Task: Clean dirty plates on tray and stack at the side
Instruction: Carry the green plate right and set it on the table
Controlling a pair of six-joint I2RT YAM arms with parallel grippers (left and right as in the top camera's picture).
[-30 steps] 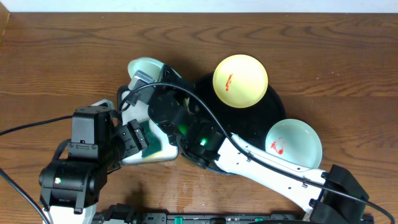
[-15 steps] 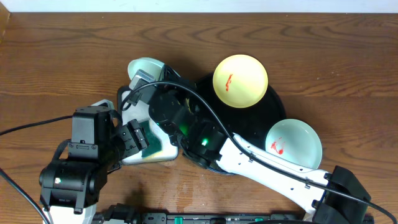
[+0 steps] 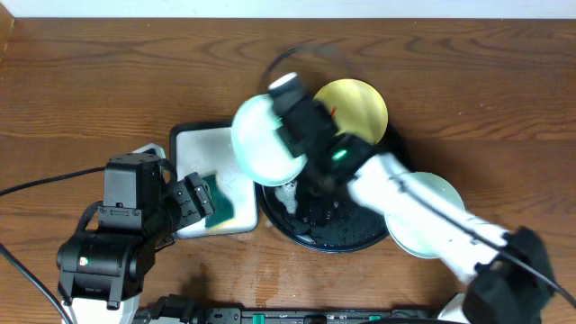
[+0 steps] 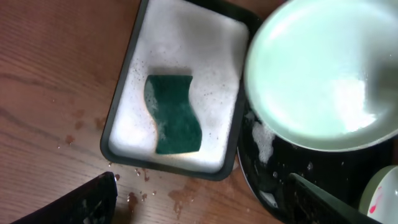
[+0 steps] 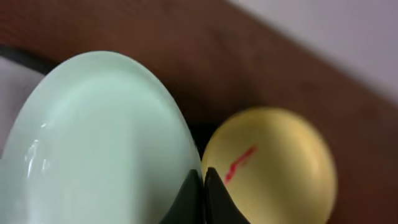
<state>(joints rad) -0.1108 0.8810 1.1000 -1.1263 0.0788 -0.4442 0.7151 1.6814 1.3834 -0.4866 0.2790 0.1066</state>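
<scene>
My right gripper moves to the right in the overhead view next, lowers there and releases, because the wood past the second mint plate (image 3: 500,155) lies bare.
My right gripper (image 3: 290,126) is shut on the rim of a pale mint-green plate (image 3: 261,139), held tilted in the air between the soapy tray (image 3: 200,142) and the black dish (image 3: 324,232). The right wrist view shows the closed gripper (image 5: 204,180) pinching that mint plate (image 5: 93,137). A yellow plate (image 3: 355,106) with a red smear rests on the dish's far side. A second mint plate (image 3: 430,216) lies at the dish's right, partly under my right arm. My left gripper (image 4: 202,205) hangs open and empty above the tray's near edge.
A green sponge (image 4: 174,114) lies in the foam of the white, dark-rimmed tray (image 4: 121,109). Water drops wet the wood in front of it. The black dish (image 4: 323,180) holds suds. The red-smeared mint plate (image 4: 382,199) peeks in at the lower right.
My right arm has carried the mint plate from the tray's far left corner to the right, up over the black dish's edge. The tray is now uncovered. The left arm has not moved.
</scene>
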